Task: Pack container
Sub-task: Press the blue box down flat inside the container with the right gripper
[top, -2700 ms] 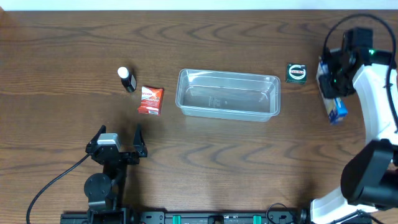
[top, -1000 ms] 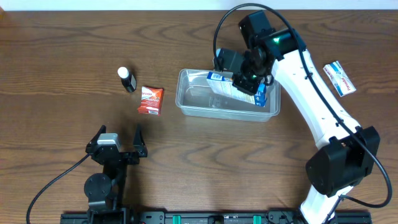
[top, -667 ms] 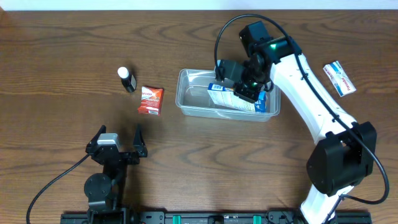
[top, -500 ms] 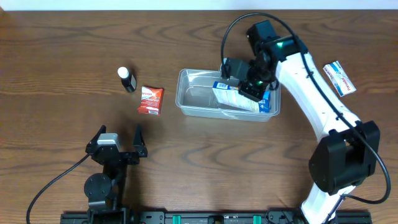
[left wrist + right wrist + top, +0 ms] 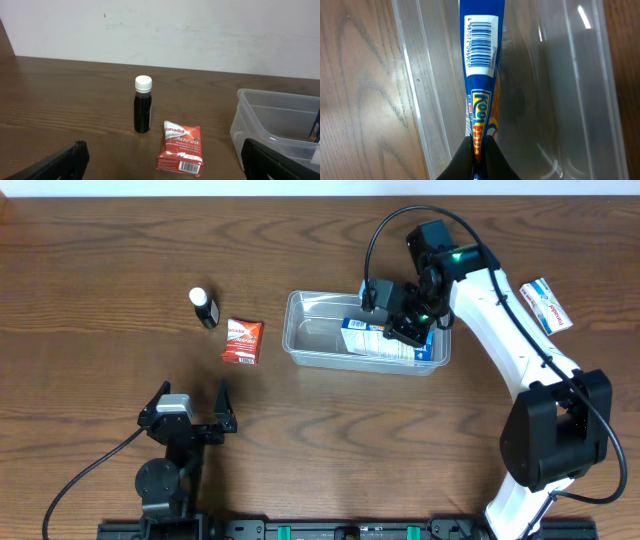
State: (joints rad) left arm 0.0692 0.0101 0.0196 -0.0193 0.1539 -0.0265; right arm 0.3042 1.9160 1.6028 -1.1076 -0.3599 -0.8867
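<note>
The thin blue-and-white pack is already standing between the container's sides, so my right gripper should lower it toward the container's bottom (image 5: 385,357) (image 5: 451,97) beside the container's near side and let it go.
The container (image 5: 312,340) is a clear rectangular tub in the middle of the table. My right gripper (image 5: 408,330) reaches down into its right half and is shut on a flat blue-and-white box (image 5: 372,340), which stands on its edge inside the tub. In the right wrist view the box (image 5: 481,60) runs away from the gripper (image 5: 479,145), pinched between the black fingers, with the container wall (image 5: 570,75) on both sides. My left gripper (image 5: 192,392) rests open near the front left. It holds nothing and points toward the bottle and red packet.
A small black bottle (image 5: 204,308) with a white cap and a red packet (image 5: 241,341) lie left of the container; the left wrist view shows the bottle (image 5: 142,107) and packet (image 5: 181,147) ahead of the left gripper (image 5: 161,160). Another blue-and-white packet (image 5: 546,306) lies at the far right.
My right arm has carried the blue-and-white box from the far right into the container, then lowered it and shifted it slightly right. The left arm has stayed still.
</note>
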